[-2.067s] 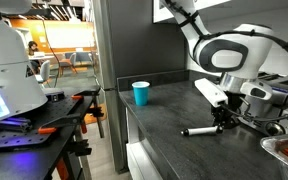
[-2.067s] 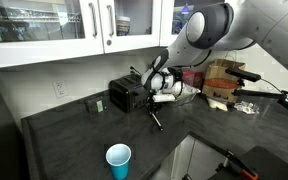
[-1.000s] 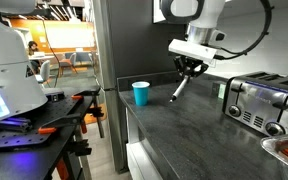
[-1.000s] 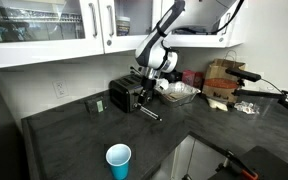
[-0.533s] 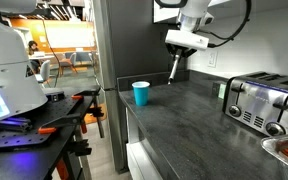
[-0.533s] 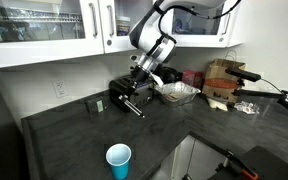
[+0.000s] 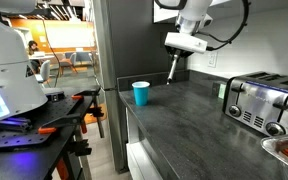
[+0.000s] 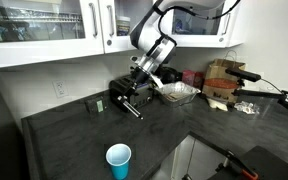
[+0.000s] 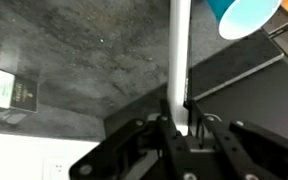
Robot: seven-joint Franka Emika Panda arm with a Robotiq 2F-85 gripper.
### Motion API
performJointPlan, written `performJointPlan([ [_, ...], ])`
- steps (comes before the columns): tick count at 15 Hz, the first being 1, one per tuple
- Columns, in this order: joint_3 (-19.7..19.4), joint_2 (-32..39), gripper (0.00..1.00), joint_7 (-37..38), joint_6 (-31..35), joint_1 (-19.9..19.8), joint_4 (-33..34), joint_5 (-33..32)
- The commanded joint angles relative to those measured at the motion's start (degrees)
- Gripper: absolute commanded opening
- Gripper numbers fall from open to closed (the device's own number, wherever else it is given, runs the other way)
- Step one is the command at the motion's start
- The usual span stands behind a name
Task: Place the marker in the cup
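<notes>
The marker goes down in my tilting gripper toward the cup's opening (image 8: 118, 153) (image 9: 248, 14) below by the counter's edge next, its loose end entering before I release it.
My gripper (image 7: 177, 58) is shut on the marker (image 7: 172, 72), a slim white stick with a dark tip that hangs down from the jaws well above the counter. In the wrist view the marker (image 9: 178, 60) runs straight out from between the jaws (image 9: 176, 118). The cyan cup (image 7: 140, 93) stands upright near the counter's edge, a little to the side of and below the marker. It also shows in an exterior view (image 8: 118, 159) near the front, far from the gripper (image 8: 134, 96), and at the top of the wrist view (image 9: 246, 14).
A chrome toaster (image 7: 255, 101) stands on the dark counter (image 7: 194, 130). The toaster (image 8: 122, 90) and a small black box (image 8: 95, 104) sit by the wall. A foil tray (image 8: 176, 92) and boxes (image 8: 222, 80) lie further along. White cabinets (image 8: 74, 25) hang overhead.
The gripper picked the marker off the counter by the chrome toaster, lifted it and carried it towards the cup. Over the last half second it has barely moved.
</notes>
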Motion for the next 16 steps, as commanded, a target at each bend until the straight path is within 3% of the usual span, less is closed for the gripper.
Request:
performJointPlan([
  [1,-3.29,-0.27,0.06,-13.58,-9.14,2.45,1.21,11.65],
  [3,-6.80,-0.91,0.06,-20.25,-16.46,4.48,1.02,16.20],
  [9,-18.47,0.67,0.06,-36.23,-38.69,10.27,1.80,14.57],
  [16,-21.16,8.48,0.06,-46.98,-54.19,17.46,8.10,11.32],
])
